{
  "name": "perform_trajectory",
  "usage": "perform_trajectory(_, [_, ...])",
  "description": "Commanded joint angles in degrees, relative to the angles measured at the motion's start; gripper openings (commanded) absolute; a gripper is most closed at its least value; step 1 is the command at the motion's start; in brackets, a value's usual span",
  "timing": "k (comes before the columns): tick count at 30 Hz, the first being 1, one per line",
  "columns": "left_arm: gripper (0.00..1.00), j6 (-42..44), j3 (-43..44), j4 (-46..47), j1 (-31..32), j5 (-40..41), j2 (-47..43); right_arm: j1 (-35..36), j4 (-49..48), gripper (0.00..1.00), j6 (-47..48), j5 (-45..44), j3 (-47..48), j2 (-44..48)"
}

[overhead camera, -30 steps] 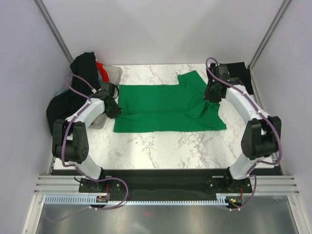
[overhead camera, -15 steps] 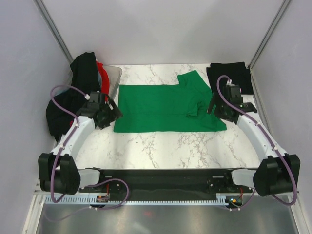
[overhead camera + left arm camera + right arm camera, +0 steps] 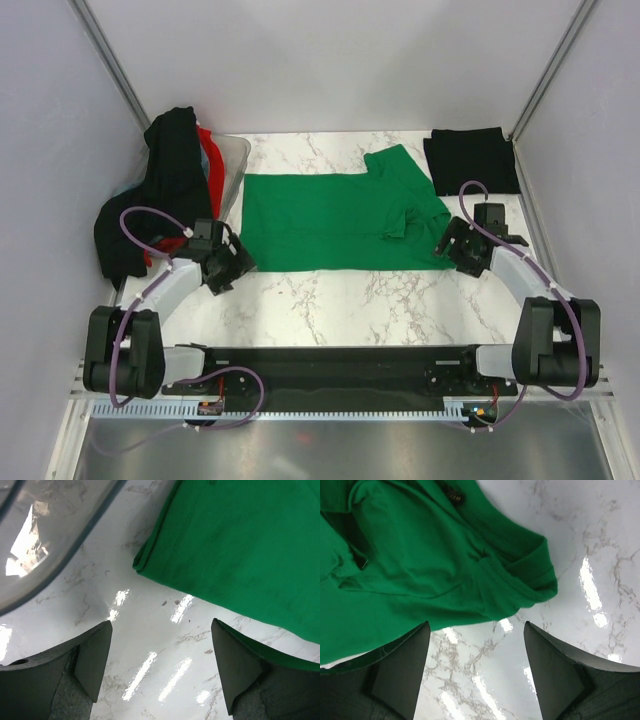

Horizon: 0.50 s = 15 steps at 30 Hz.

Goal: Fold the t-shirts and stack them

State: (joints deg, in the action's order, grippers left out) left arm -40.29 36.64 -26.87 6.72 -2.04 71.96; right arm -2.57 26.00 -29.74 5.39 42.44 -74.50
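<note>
I should lower my left gripper outward onto the green t-shirt's near corner by the tub [image 3: 145, 566], just beyond my open fingers, and close.
A bright green t-shirt [image 3: 335, 220] lies flat on the marble table, folded lengthwise, one sleeve sticking out at the back right. Its near left corner [image 3: 142, 565] shows in the left wrist view, its bunched right end [image 3: 420, 565] in the right wrist view. My left gripper [image 3: 232, 268] is open just off the shirt's near left corner, over bare marble [image 3: 157, 660]. Off the near right corner, my right gripper [image 3: 455, 250] is open too, nothing between its fingers [image 3: 475, 665]. A folded black t-shirt [image 3: 470, 160] lies at the back right. Black [image 3: 165, 170] and red [image 3: 207, 150] shirts hang over the tub.
A translucent plastic tub [image 3: 230, 165] stands at the back left; its rim [image 3: 60, 555] shows in the left wrist view. White walls enclose the table on three sides, and a black rail [image 3: 330, 365] runs along the near edge.
Both grippers have let go of the green shirt and opened. Both arms have drawn back toward the near edge, ending just off the shirt's near corners.
</note>
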Motion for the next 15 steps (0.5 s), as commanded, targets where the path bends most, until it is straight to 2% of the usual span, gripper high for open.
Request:
perform_trajectory(1, [0.87,-2.7,-1.2,5.9,-0.4,1.2,1.7,-2.6,-5.5,0.83,1.3,2.3,-1.2,-2.6])
perform_trajectory(11, [0.82,-4.4,-2.2,11.7,-0.4,4.2,7.0,-6.5,-9.6,0.82,2.2,2.2,-3.1,-7.0])
perform_trajectory(15, [0.75,-4.8,-0.5,12.6,-0.4,5.0,10.2,-6.7,-11.2,0.75,2.1,2.4,-3.2,-8.6])
